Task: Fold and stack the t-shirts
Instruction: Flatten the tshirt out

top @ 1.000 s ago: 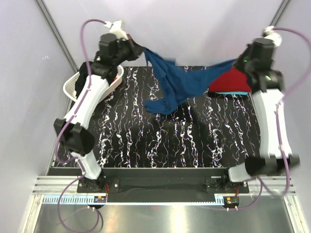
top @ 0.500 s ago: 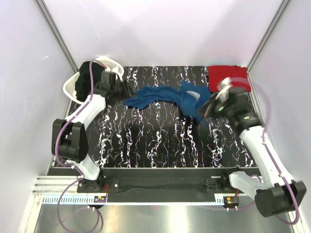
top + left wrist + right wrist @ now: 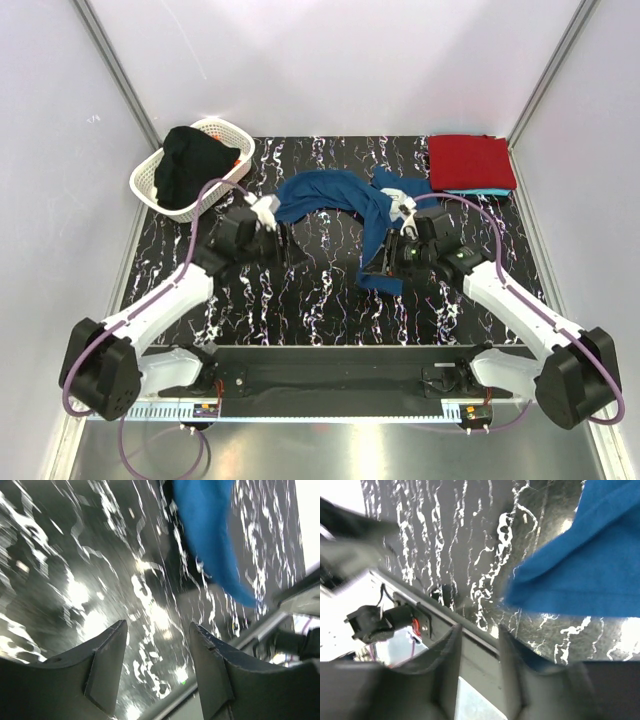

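My left gripper is to move back and over to the shirt's near end next, and then it should lower onto its closest corner [image 3: 365, 281] [image 3: 243, 597].
A blue t-shirt [image 3: 330, 192] lies crumpled in an arc across the middle of the black marbled table [image 3: 320, 300]. Its right end hangs down to about [image 3: 380, 278]. My left gripper [image 3: 282, 243] is low over the table just off the shirt's left end, open and empty [image 3: 157, 630]; in its wrist view the blue t-shirt [image 3: 210, 530] is ahead. My right gripper [image 3: 388, 255] is by the shirt's right end, its jaws apart with nothing between them [image 3: 477, 630], the blue t-shirt [image 3: 585, 565] lying just beyond. A folded red t-shirt [image 3: 470, 160] rests on a turquoise one [image 3: 482, 190] at the back right.
A white lattice basket [image 3: 150, 178] at the back left holds a dark garment [image 3: 195, 165]. Metal frame posts rise at both back corners. The table's near edge and mounting rail [image 3: 330, 355] run well in front of the grippers.
Both arms have dropped from high at the back to low near the table's middle. The blue t-shirt, stretched between them before, now lies on the table. Both grippers have opened and let go.
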